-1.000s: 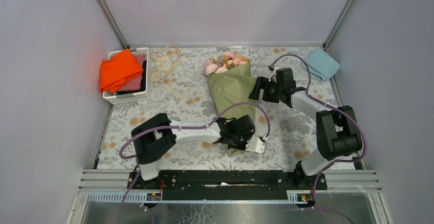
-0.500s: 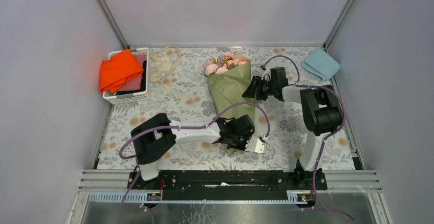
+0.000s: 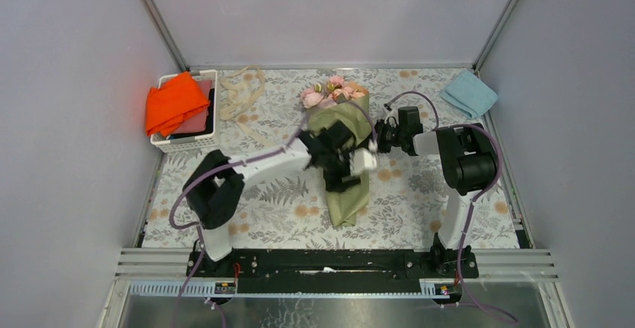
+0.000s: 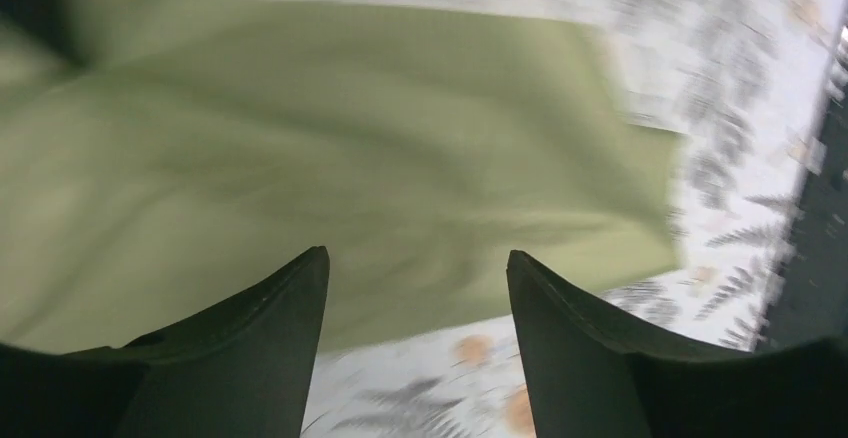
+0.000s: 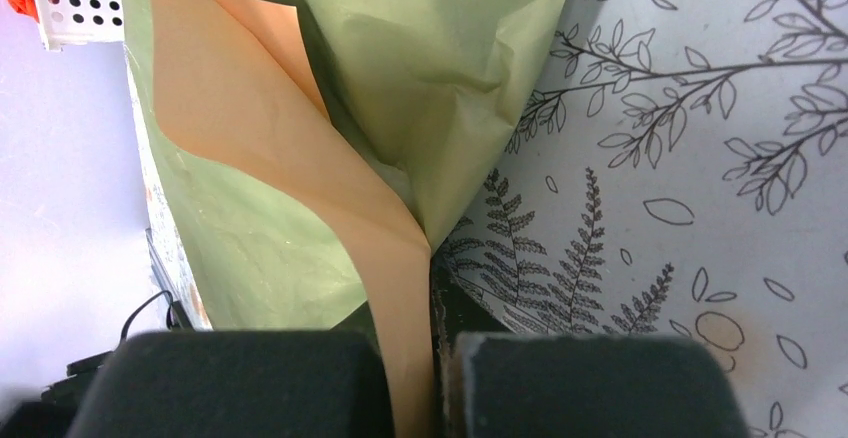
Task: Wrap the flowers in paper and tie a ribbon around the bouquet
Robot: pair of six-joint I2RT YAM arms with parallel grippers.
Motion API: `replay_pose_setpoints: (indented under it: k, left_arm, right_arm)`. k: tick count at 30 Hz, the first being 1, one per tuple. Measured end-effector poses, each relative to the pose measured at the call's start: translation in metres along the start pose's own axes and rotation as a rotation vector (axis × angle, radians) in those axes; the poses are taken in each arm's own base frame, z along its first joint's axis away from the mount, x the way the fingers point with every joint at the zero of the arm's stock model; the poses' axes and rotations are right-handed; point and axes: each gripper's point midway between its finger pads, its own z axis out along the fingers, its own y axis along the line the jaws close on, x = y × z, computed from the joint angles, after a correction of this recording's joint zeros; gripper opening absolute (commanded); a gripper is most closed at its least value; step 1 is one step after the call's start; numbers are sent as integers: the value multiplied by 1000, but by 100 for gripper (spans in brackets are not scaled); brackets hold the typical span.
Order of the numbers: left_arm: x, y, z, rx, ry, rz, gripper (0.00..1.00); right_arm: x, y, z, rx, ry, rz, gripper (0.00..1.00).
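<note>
My left gripper needs to swing outward and down onto the ribbon's loops next. The loops are to its left in the top view, and my right gripper holds the paper's flap.
The bouquet [image 3: 346, 201] lies in the middle of the table, pink flowers [image 3: 329, 92] at its far end in a cone of olive paper [image 4: 330, 138]. My left gripper [image 3: 343, 178] hovers over the cone's middle; in the left wrist view it [image 4: 417, 258] stands open with nothing between its fingers, the paper blurred below. My right gripper [image 3: 380, 135] is at the cone's right edge. In the right wrist view it [image 5: 410, 348] is shut on the paper's peach flap [image 5: 300, 148]. The cream ribbon [image 3: 239, 92] lies loose at the back left.
A white basket [image 3: 187, 142] holding an orange cloth [image 3: 174, 102] stands at the back left beside the ribbon. A folded light blue cloth [image 3: 468, 92] lies in the back right corner. The table wears a floral cover [image 3: 284, 193]; grey walls close in three sides.
My left gripper let go of the cone's near end, opened and swung up over its middle. My right gripper moved in to the paper's right edge and shut on the flap.
</note>
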Motion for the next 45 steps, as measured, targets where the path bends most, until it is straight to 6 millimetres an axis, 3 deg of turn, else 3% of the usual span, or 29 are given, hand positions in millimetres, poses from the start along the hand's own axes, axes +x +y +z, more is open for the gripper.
replay_pose_setpoints:
  k: [2, 4, 5, 7, 10, 13, 15, 18, 21, 24, 28, 36, 37, 38, 40, 45]
  left_arm:
    - [-5, 47, -33, -85, -74, -108, 76]
    - [5, 98, -74, -209, -134, -219, 77]
    - [26, 130, -101, -297, -151, -307, 77]
    - [66, 171, -137, -425, -147, -451, 77]
    - [144, 219, -174, -594, -98, -666, 79]
    - [217, 242, -188, -693, -8, -809, 78]
    - [255, 254, -189, -733, 70, -856, 72]
    - [283, 279, -187, -778, 159, -853, 51]
    - [296, 302, -183, -801, 207, -827, 50]
    - [307, 310, -177, -810, 242, -824, 49]
    - [324, 307, -171, -811, 296, -845, 51]
    - [355, 304, -190, -856, 336, -899, 49]
    - [359, 303, -192, -861, 340, -907, 46]
    - [362, 303, -193, -865, 341, -912, 35]
    - [368, 303, -195, -869, 344, -920, 2]
    - [369, 299, -191, -845, 317, -941, 0]
  right_arm:
    - [1, 0, -1, 2, -1, 6, 0]
    - [1, 1, -2, 4, -2, 7, 0]
    - [1, 1, -2, 4, -3, 7, 0]
    - [1, 1, -2, 5, -3, 6, 0]
    - [2, 0, -3, 9, 1, 8, 0]
    - [4, -1, -4, 17, 7, 5, 0]
    - [5, -1, -6, 24, 10, -2, 0]
    - [4, -1, -8, 36, 9, -14, 0]
    - [4, -1, -10, 45, 9, -21, 0]
    - [5, -3, -10, 52, 12, -23, 0]
    - [7, -5, -11, 59, 19, -24, 0]
    - [7, -6, -11, 66, 19, -32, 0]
    - [7, -6, -11, 66, 19, -32, 0]
    - [7, -6, -11, 66, 19, -33, 0]
    - [7, -6, -11, 66, 19, -32, 0]
    - [7, -6, -12, 66, 21, -31, 0]
